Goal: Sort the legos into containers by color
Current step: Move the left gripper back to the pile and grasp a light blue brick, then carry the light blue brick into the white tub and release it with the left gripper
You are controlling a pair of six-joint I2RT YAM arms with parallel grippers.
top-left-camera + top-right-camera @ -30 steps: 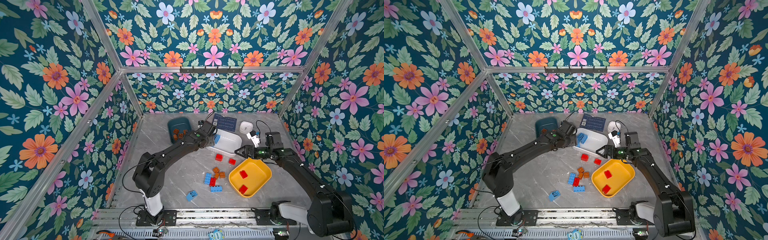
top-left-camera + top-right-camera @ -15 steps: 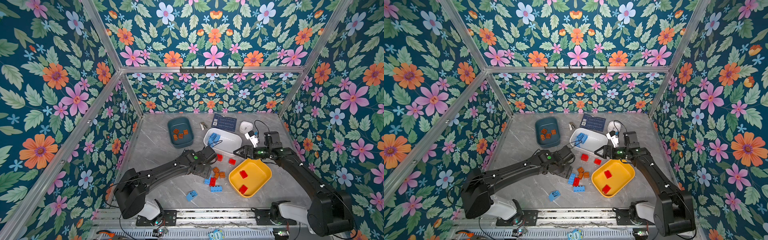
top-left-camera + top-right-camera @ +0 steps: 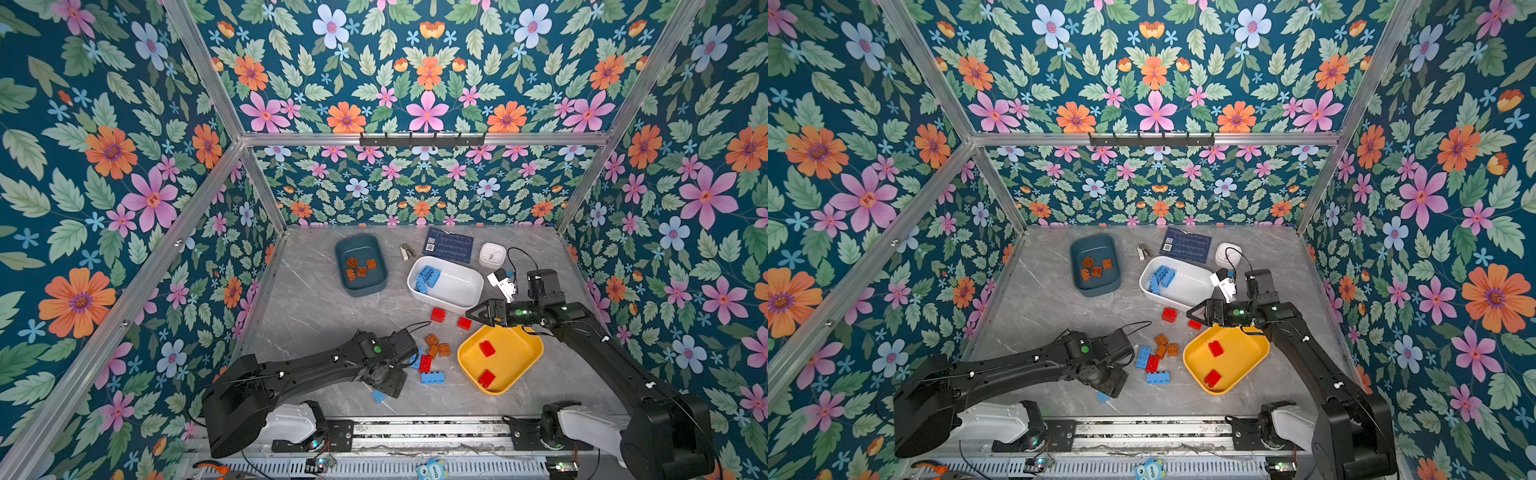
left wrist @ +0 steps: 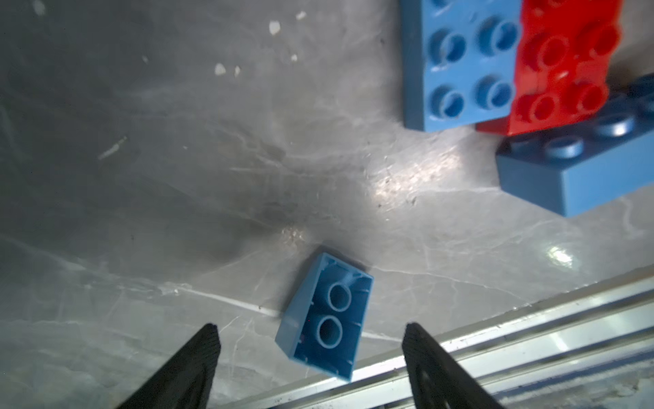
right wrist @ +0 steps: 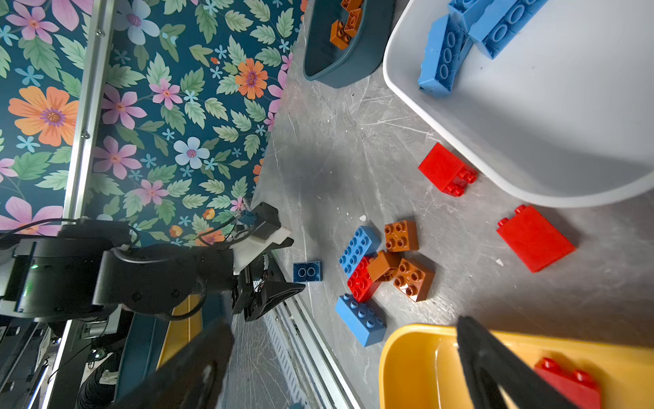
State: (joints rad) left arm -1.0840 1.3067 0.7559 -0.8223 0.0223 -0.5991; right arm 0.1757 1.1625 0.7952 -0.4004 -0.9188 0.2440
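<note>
My left gripper lowers its open fingers next, easing back, to close on the small blue lego's long sides below and slightly back, by the bar.
A small blue lego [image 4: 323, 315] lies upside down by the table's front edge, between the tips of my open left gripper [image 4: 309, 334], untouched. In a top view that gripper [image 3: 390, 386] hangs over it. A mixed pile of legos [image 3: 432, 355] sits just beyond, and two red ones [image 3: 437, 314] lie near the white tub [image 3: 457, 286], which holds blue ones. The teal tub [image 3: 361, 286] holds orange-brown ones. The yellow tub [image 3: 515, 353] holds two red ones. My right gripper [image 3: 469, 312] is open and empty above the yellow tub's far rim [image 5: 417, 340].
A dark blue card [image 3: 449, 245], a white clock [image 3: 492, 254] and a small metal object [image 3: 406, 252] lie at the back. An aluminium rail [image 4: 531, 325] runs along the front edge close to the small blue lego. Flowered walls close in three sides.
My left arm swung back from the white tub to the front edge and came down over the small blue lego, its jaws widening. The right arm hardly moved.
</note>
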